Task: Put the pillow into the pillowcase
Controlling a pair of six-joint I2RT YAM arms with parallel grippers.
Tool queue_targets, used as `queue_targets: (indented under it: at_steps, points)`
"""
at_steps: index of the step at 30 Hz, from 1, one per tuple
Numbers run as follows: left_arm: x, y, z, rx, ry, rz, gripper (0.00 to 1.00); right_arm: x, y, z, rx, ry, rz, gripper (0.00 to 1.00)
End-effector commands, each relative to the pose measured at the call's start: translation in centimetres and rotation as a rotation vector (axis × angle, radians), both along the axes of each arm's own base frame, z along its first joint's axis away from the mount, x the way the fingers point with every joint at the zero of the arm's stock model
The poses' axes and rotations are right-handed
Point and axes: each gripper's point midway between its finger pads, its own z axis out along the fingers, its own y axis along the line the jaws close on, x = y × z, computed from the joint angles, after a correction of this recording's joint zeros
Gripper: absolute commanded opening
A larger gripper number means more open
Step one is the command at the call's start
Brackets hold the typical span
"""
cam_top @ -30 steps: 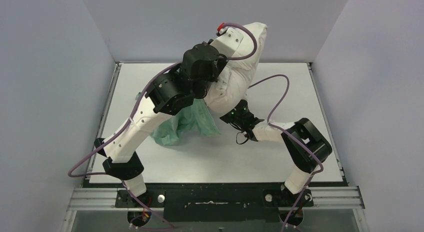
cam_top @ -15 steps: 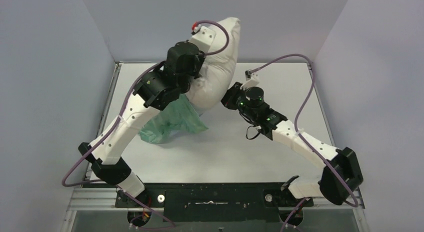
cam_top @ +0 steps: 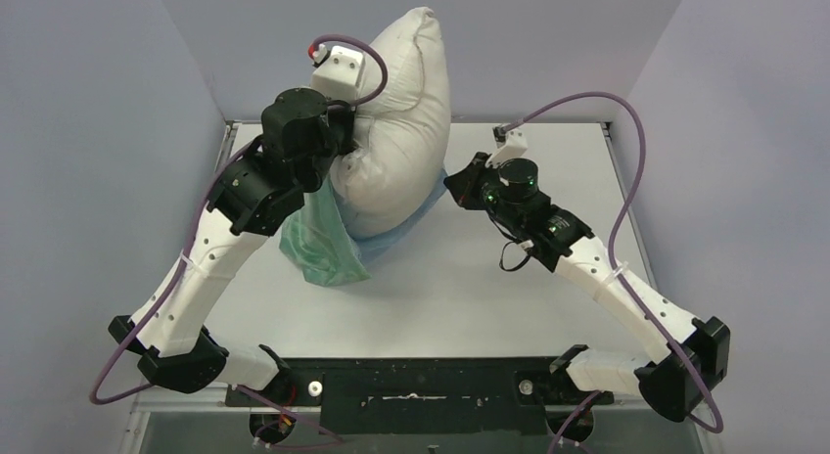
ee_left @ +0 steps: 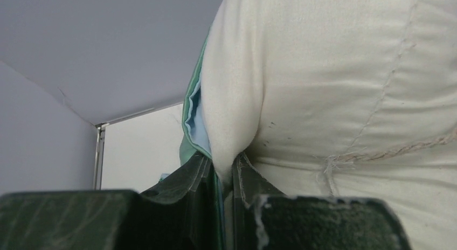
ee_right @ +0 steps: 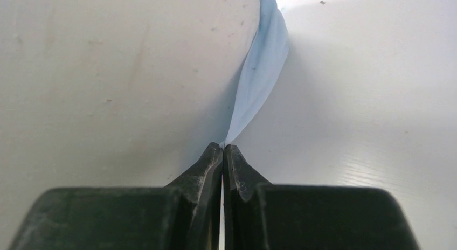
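My left gripper will next lower the pinched pillow fold to the tabletop below and release it, as the pillow still stands on end.
The off-white pillow (cam_top: 396, 131) stands on end at the back middle of the table, its lower end inside the pillowcase (cam_top: 318, 244). The case's teal side hangs to the left and its light blue side shows under the pillow. My left gripper (cam_top: 338, 158) is shut on a fold of the pillow (ee_left: 334, 88) together with the pillowcase edge (ee_left: 193, 120), pinched at the jaws (ee_left: 226, 169). My right gripper (cam_top: 452, 187) sits at the pillow's lower right. In the right wrist view it (ee_right: 223, 146) is shut where the blue pillowcase strip (ee_right: 261, 72) runs into its tips, beside the pillow (ee_right: 108, 72).
The white table (cam_top: 470, 288) is boxed in by grey walls (cam_top: 98, 131) on the left, back and right. A purple cable (cam_top: 626, 180) loops above the right arm. A metal rail (cam_top: 421, 387) runs along the near edge by the arm bases.
My left arm swung left and turned the pillow upright, dragging the pillowcase with it. My right arm rose to the pillow's lower right and its gripper closed on the blue edge.
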Motion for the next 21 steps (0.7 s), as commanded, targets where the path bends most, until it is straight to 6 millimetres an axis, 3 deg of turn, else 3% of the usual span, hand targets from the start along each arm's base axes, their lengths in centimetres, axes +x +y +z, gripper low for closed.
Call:
queue_targets:
  at_steps: [1, 6, 8, 11, 17, 21]
  points:
    - [1.2, 2.2, -0.4, -0.001, 0.011, 0.07, 0.0, -0.5, -4.7, 14.8, 0.117, -0.326, -0.087, 0.0]
    - [1.2, 1.3, -0.6, -0.051, 0.021, 0.015, 0.0, -4.0, -4.1, 22.7, 0.188, -0.487, 0.045, 0.0]
    - [1.0, -0.5, -1.1, -0.103, 0.047, -0.063, 0.0, -4.4, -3.2, 24.7, 0.2, -0.524, 0.096, 0.0]
    - [1.1, -1.7, -2.0, -0.135, 0.083, -0.096, 0.0, -4.8, -1.3, 27.2, 0.197, -0.564, 0.176, 0.0]
    - [1.6, -2.4, -6.0, -0.147, 0.162, -0.096, 0.0, -6.3, 5.2, 28.0, 0.153, -0.58, 0.348, 0.0]
    - [2.0, -3.5, -9.2, -0.227, 0.233, -0.132, 0.0, -5.1, 8.6, 27.0, 0.09, -0.548, 0.395, 0.0]
